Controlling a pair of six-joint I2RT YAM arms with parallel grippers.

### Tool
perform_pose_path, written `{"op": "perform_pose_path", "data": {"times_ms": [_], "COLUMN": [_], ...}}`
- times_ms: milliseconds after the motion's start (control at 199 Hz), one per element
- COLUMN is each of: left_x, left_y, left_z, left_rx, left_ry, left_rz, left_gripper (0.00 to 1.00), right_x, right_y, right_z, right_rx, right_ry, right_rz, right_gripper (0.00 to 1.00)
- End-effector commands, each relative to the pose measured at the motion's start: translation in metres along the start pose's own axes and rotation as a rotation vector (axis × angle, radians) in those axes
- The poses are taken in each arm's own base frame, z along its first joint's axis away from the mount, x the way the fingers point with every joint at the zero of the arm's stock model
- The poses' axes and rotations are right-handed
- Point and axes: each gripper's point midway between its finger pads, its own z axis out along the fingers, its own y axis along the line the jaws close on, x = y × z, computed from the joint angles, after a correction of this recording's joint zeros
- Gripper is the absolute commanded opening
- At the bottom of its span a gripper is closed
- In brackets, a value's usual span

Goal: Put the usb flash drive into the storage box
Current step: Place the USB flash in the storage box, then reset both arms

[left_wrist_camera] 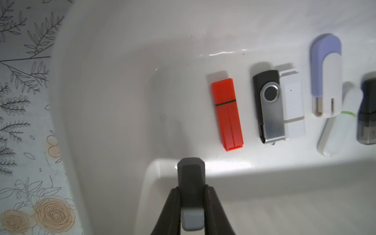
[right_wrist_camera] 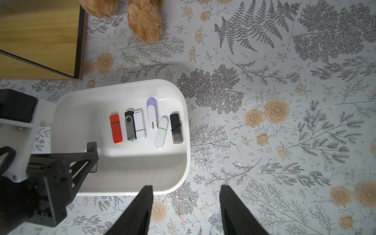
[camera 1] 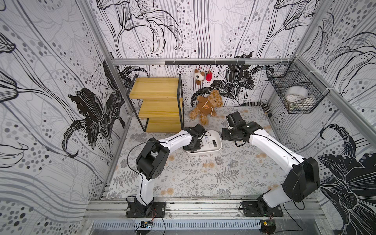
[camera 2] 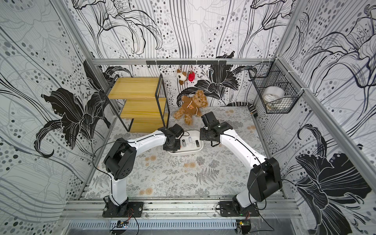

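The storage box's bare bottom [left_wrist_camera: 194,145] beside the red drive is below and outward of the grey drive, so my left gripper should next move gently outward and down to release the grey drive.
My left gripper [left_wrist_camera: 192,189] is shut on a dark grey usb flash drive [left_wrist_camera: 190,173] with a lighter grey end. It holds the drive over the left part of the white storage box [left_wrist_camera: 264,183], just above the floor. The right wrist view shows the same held drive [right_wrist_camera: 92,147] over the storage box [right_wrist_camera: 142,175]. Several other drives lie in a row inside, among them a red one [left_wrist_camera: 226,114] and a black-and-silver swivel one [left_wrist_camera: 268,105]. My right gripper [right_wrist_camera: 186,186] is open and empty above the tablecloth, beside the box's right end.
A wooden shelf [camera 1: 160,101] stands at the back left, with a teddy bear [camera 1: 207,106] next to it behind the storage box [camera 1: 218,149]. A black wire basket [camera 1: 295,91] holding a tape roll hangs on the right wall. Small toys hang from the back rail.
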Motion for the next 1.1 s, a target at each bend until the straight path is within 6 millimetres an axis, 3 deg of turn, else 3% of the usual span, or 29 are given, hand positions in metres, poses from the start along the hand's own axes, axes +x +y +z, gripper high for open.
{"op": "perform_pose_path", "data": {"times_ms": [0,186,547,767,1013,1098], "left_x": [-0.009,-0.009,-0.024,-0.034,-0.041,-0.051], "left_y": [-0.005,-0.004,-0.002,-0.002,-0.008,-0.013], "left_z": [0.009,0.022,0.029,0.022,0.016,-0.002], "left_rx": [0.011,-0.011,-0.058,-0.05,-0.03,-0.012], "left_ry": [-0.029,-0.019,-0.034,-0.054,-0.058,-0.09], "left_rz": [-0.006,0.001,0.018,0.017,0.03,0.023], "left_gripper": [0.0,0.0,0.0,0.27,0.4,0.42], "right_x": [0.004,0.01,0.014,0.015,0.016,0.016], "right_y": [-0.008,-0.011,-0.014,-0.014,-0.017,-0.019], "right_z": [-0.006,-0.007,-0.007,-0.006,-0.009,-0.011], "right_rx": [0.024,0.027,0.034,0.035,0.043,0.052], "right_ry": [-0.009,-0.002,0.004,0.006,0.003,-0.006], "right_rz": [0.019,0.021,0.025,0.028,0.028,0.03], "right_gripper": [0.59,0.59,0.61,0.62,0.63,0.64]}}
